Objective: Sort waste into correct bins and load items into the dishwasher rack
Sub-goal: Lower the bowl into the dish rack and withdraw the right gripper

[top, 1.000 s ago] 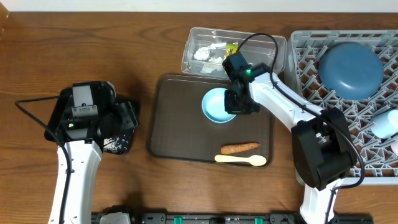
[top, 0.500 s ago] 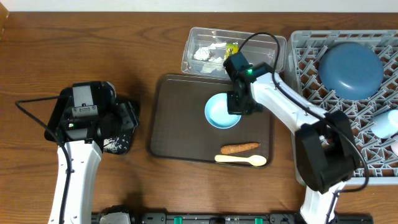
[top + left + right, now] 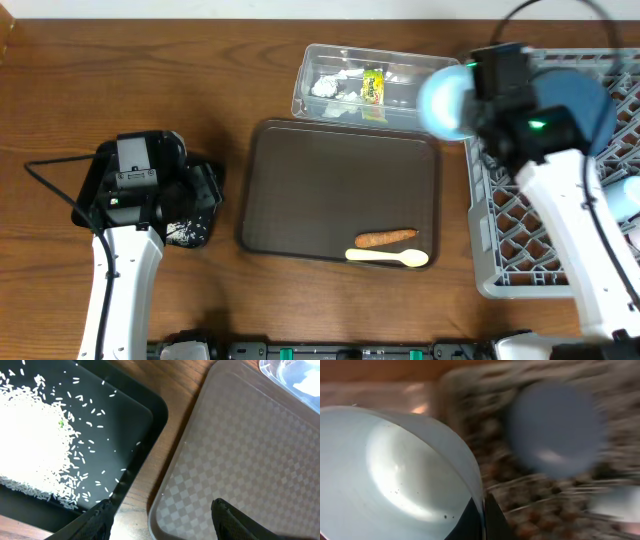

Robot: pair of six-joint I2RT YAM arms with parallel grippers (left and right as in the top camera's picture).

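Note:
The large blue bowl should be passed by my right gripper next as it moves across the rack, tilting and lowering beside that bowl.
My right gripper [image 3: 478,103] is shut on the rim of a light blue bowl [image 3: 446,100] and holds it in the air at the left edge of the grey dishwasher rack [image 3: 500,215]; the wrist view shows the bowl [image 3: 395,470] pinched between my fingers [image 3: 484,520], blurred. A large blue bowl [image 3: 580,100] sits in the rack. A carrot piece [image 3: 385,238] and a cream spoon [image 3: 388,257] lie on the brown tray [image 3: 300,190]. My left gripper [image 3: 160,522] is open and empty over the gap between the tray [image 3: 240,460] and the black bin [image 3: 75,440].
The black bin [image 3: 190,225] at the left holds rice. A clear plastic bin [image 3: 400,85] behind the tray holds white scraps and a yellow-green wrapper. A white cup [image 3: 622,200] sits at the rack's right edge.
My right gripper has lifted the light blue bowl off the tray and carried it right and back to the rack's edge. The left arm has not moved.

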